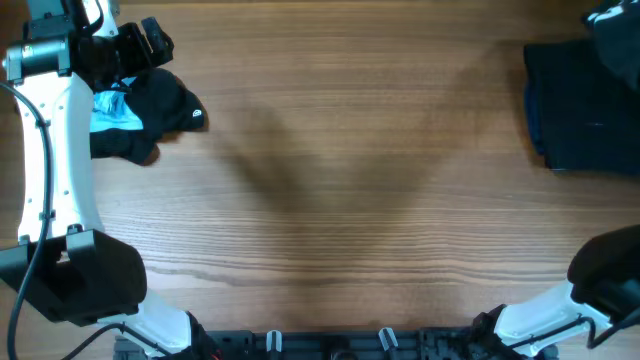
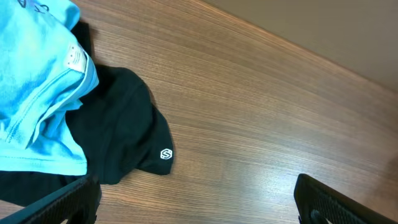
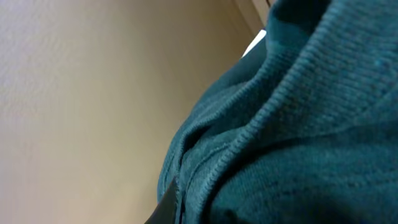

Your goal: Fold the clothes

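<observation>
My right gripper should next move back and down to release the teal fabric onto the dark folded stack [image 1: 585, 105], which is below and back from the gripper.
A black garment [image 1: 160, 105] with a small white logo lies crumpled at the table's far left, with a light blue garment [image 1: 115, 112] on its left part. Both show in the left wrist view, black [image 2: 121, 134] and light blue [image 2: 37, 93]. My left gripper [image 2: 199, 208] is open and empty above bare wood, just right of the black garment; overhead it sits at the pile's far edge [image 1: 140, 45]. A dark folded stack [image 1: 585, 105] lies at the far right. My right gripper [image 1: 610, 12] is at the top right corner. Dark teal fabric [image 3: 298, 124] fills the right half of its view and hides most of the jaws.
The wooden table [image 1: 340, 180] stretches between the two piles. A beige wall [image 3: 81, 93] shows behind the teal fabric in the right wrist view. The arm bases stand at the front left [image 1: 75, 275] and front right [image 1: 600, 275].
</observation>
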### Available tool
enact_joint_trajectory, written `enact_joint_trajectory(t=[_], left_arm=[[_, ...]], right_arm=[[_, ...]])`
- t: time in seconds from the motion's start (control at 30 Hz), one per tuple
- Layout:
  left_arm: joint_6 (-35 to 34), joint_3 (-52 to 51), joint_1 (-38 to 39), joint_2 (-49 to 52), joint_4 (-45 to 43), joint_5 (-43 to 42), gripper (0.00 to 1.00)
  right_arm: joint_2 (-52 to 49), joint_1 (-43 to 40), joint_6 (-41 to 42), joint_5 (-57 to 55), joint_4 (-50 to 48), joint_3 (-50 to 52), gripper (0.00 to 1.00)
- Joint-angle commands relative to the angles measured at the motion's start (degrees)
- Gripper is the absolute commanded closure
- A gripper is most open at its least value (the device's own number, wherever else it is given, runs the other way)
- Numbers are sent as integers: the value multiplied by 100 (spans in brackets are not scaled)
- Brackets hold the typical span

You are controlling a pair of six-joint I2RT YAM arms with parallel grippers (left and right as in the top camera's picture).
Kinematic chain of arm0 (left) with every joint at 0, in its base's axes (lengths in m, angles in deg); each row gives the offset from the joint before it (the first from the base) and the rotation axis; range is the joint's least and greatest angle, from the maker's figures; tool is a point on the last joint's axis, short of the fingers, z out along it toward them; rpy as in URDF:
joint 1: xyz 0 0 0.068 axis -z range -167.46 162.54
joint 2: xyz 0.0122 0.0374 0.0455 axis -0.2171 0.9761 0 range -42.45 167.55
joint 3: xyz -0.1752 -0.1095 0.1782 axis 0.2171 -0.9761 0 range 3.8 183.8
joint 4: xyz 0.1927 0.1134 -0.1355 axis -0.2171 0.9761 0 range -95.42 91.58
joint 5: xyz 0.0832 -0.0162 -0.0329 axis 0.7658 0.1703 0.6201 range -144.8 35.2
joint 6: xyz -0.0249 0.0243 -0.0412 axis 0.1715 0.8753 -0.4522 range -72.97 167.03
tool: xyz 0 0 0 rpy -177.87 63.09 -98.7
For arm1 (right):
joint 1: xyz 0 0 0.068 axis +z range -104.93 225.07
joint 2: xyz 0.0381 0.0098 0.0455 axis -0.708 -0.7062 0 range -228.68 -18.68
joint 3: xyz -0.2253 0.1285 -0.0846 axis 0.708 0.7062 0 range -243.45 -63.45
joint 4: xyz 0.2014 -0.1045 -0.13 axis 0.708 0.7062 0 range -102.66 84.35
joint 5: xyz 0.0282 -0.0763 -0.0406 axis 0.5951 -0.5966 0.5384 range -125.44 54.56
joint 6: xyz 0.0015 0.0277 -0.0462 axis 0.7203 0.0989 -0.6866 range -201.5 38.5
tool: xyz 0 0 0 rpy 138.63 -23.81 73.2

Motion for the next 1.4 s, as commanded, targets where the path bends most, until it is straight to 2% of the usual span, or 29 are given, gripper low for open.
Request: enact_joint_trajectory(t=[0.0, 0.1, 0.23, 0.33, 0.5, 0.57, 0.63, 0.67, 0.8, 0.87, 0.93, 1.0, 1.03, 1.07, 1.1, 1.13, 1.37], left_arm=[[133, -13, 17, 55, -2, 35, 0], [131, -13, 17, 55, -52, 35, 0], [129, -13, 17, 55, -192, 33, 0], [109, -13, 17, 55, -238, 33, 0], [68, -13, 28, 55, -240, 33, 0], [68, -13, 28, 55, -238, 31, 0], [68, -13, 28, 55, -238, 31, 0], [68, -13, 28, 55, -238, 31, 0], [68, -13, 68, 55, -234, 31, 0], [66, -13, 98, 55, -234, 31, 0], [68, -13, 160, 55, -236, 31, 0], [68, -13, 225, 55, -238, 33, 0], [68, -13, 245, 55, -236, 33, 0], [68, -13, 256, 55, -236, 33, 0], [68, -13, 269, 55, -234, 33, 0], [68, -13, 289, 55, -234, 33, 0], [68, -13, 356, 55, -238, 33, 0]], right_arm=[[-466, 17, 297, -133, -343, -144, 96], [-837, 17, 278, -116, -575, -144, 96], [-1281, 17, 256, -114, -385, -138, 96], [-1388, 13, 262, -232, 240, -138, 96], [-1394, 11, 299, -1158, 1904, -127, 96], [-1394, 0, 291, -1639, 2417, -122, 80], [-1392, -31, 273, -1888, 2726, -122, 48], [-1394, -48, 273, -1974, 2883, -122, 39], [-1392, -133, 90, -2105, 3362, -122, 10], [-1381, -221, -216, -1847, 3421, -125, 5], [-1329, -313, -1025, -883, 3331, -146, 9], [-1213, -326, -1952, 256, 3038, -151, 28], [-1150, -326, -2181, 632, 2909, -151, 39], [-1093, -326, -2317, 973, 2780, -151, 57], [-1043, -326, -2406, 1309, 2612, -151, 84], [-1032, -330, -2450, 1569, 2433, -151, 96], [-1611, -92, -2889, 1714, 1565, -133, 96]])
